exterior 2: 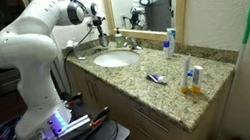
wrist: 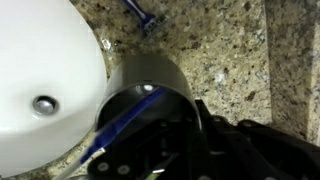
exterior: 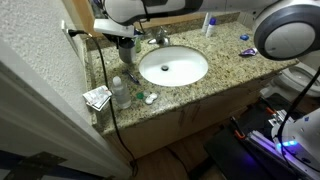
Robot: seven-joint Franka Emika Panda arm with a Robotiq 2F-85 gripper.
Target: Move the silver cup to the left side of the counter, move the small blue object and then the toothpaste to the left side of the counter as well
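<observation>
My gripper should go down until the silver cup's base rests on the clear granite beside the sink, then let go, since the cup already hangs over it.
The silver cup [wrist: 150,95] fills the middle of the wrist view, seen from above, with a blue-handled brush inside it. My gripper [wrist: 185,125] has its dark fingers closed over the cup's rim. In both exterior views the gripper [exterior: 125,45] [exterior 2: 98,29] hangs over the back corner of the granite counter [exterior: 225,70] beside the sink, with the cup [exterior: 127,56] under it. A small blue object [wrist: 140,15] lies on the granite just past the cup. The flat blue-purple toothpaste [exterior 2: 155,77] lies on the counter's other side [exterior: 243,40].
The oval white sink [exterior: 173,67] [exterior 2: 113,59] [wrist: 40,80] lies beside the cup, with the faucet [exterior 2: 131,44] behind it. A clear bottle [exterior: 120,92] and papers [exterior: 97,97] sit near the counter's front corner. A white tube with a blue top [exterior 2: 169,45] stands by the mirror.
</observation>
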